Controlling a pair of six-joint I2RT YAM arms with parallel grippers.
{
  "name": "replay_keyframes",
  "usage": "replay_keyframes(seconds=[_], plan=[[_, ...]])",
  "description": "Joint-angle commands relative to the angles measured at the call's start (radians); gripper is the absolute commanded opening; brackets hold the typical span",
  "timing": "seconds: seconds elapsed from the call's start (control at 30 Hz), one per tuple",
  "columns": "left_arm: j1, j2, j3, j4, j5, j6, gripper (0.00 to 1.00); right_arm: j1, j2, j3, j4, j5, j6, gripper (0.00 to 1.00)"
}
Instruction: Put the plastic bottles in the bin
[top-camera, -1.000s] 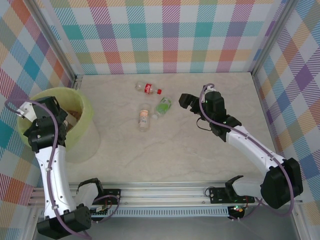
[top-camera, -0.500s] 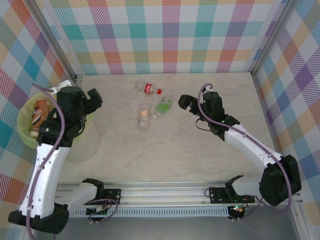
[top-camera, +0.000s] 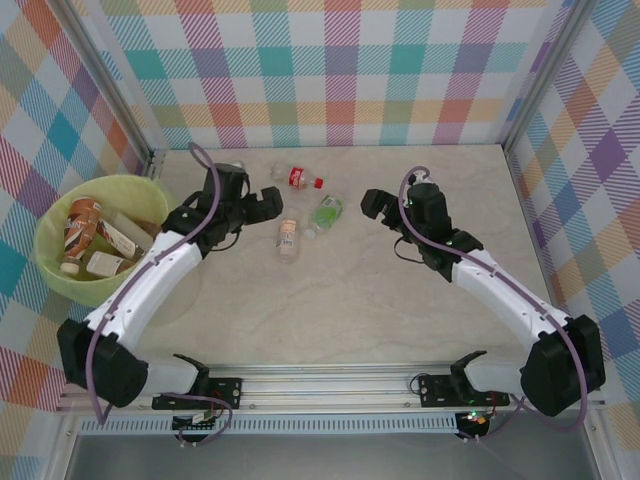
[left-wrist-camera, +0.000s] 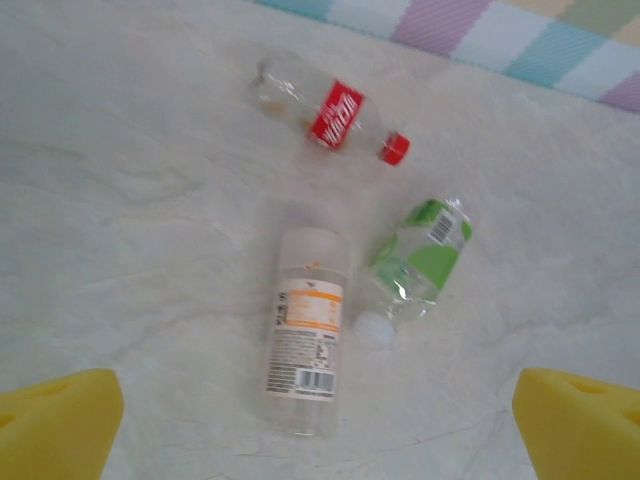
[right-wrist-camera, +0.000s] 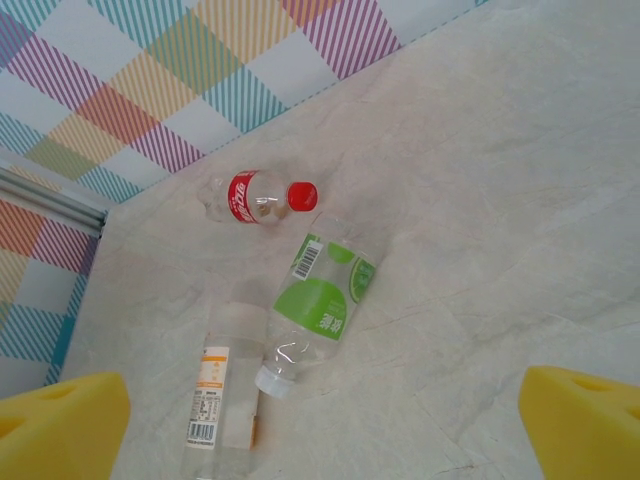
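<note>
The orange-label bottle lies below, lengthwise between my left gripper's yellow fingers. My left gripper will next lower them on either side of the bottle's label near the pale cap (top-camera: 288, 228) (left-wrist-camera: 312, 296) and close.
Three plastic bottles lie together on the table at the back middle: a red-label one with a red cap (top-camera: 297, 178) (left-wrist-camera: 335, 110) (right-wrist-camera: 255, 195), a green-label one (top-camera: 326, 212) (left-wrist-camera: 420, 260) (right-wrist-camera: 320, 305) and an orange-label one (top-camera: 289, 240) (left-wrist-camera: 308, 330) (right-wrist-camera: 225, 390). My left gripper (top-camera: 255, 195) (left-wrist-camera: 315, 400) hovers open just left of them, nothing between its yellow pads (left-wrist-camera: 60, 425). Right of the group my right gripper (top-camera: 378, 205) (right-wrist-camera: 320, 420) is open and empty too. The bin (top-camera: 150, 195) stands at the far left with several bottles (top-camera: 85, 225) inside.
Checked walls close the table at the back and both sides, with a metal post (top-camera: 152, 158) in the back left corner. An aluminium rail (top-camera: 330, 380) runs along the near edge by the arm bases. Bare marbled tabletop (top-camera: 340, 310) lies between the bottles and the rail.
My left arm has swung from over the bin rightward across the table to beside the three bottles, uncovering the bottles in the bin. The right arm has hardly moved.
</note>
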Motion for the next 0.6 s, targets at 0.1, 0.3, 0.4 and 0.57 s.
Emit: replay_keyframes(seconds=[0.1, 0.3, 0.4, 0.57], plan=[[-0.010, 0.168, -0.068, 0.216, 0.212, 0.018, 1.00, 0.001, -0.031, -0.008, -0.029, 0.033, 0.022, 1.00], [-0.022, 0.322, -0.063, 0.226, 0.126, 0.051, 1.00, 0.001, -0.022, 0.001, -0.042, 0.034, 0.035, 1.00], [-0.022, 0.401, -0.037, 0.206, 0.104, 0.077, 0.98, 0.001, -0.028, 0.003, -0.052, 0.033, 0.038, 1.00], [-0.022, 0.518, 0.018, 0.180, 0.139, 0.106, 0.89, 0.001, -0.037, 0.000, -0.067, 0.038, 0.046, 1.00]])
